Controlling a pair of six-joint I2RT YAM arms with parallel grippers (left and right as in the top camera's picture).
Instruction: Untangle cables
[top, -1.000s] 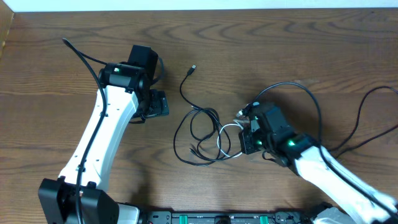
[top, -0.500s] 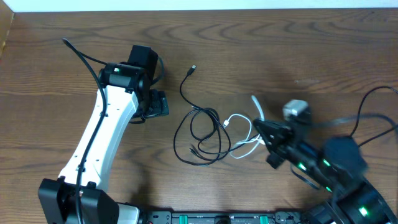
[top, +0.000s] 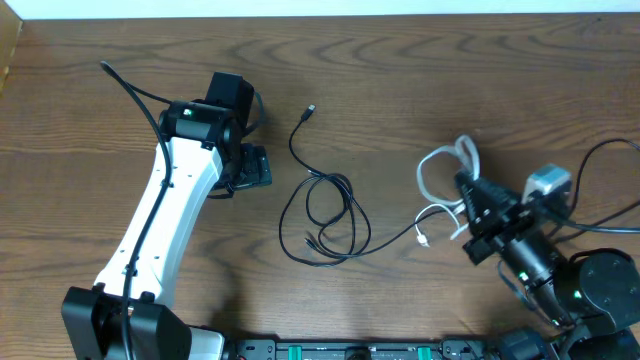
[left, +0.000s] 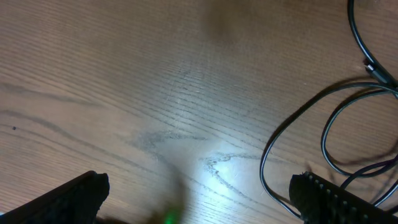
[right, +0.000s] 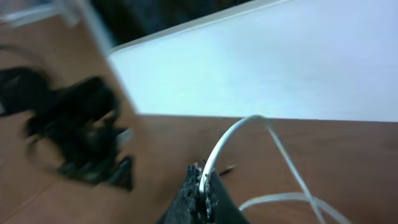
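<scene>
My right gripper moves to the right in the overhead view, over the wood at that view's edge (top: 628, 172), next and releases the white cable away from the black loops.
The black cable (top: 325, 215) lies in loose loops at mid-table, one plug end pointing up toward the far side. It also shows in the left wrist view (left: 329, 124). The white cable (top: 440, 170) is lifted to the right of it, one plug end trailing near the table. My right gripper (top: 470, 200) is shut on the white cable (right: 236, 140) and holds it raised. My left gripper (left: 199, 199) is open and empty, low over the wood just left of the black loops; in the overhead view (top: 250, 170) it sits left of the black cable.
The black cable's long run curves across the table's right side and a thick black arm cable (top: 130, 85) runs at the far left. A white wall edge (top: 320, 8) borders the table's far side.
My right gripper has pulled the white cable up and to the right, out of the black loops. The left arm and black cable have not moved.
</scene>
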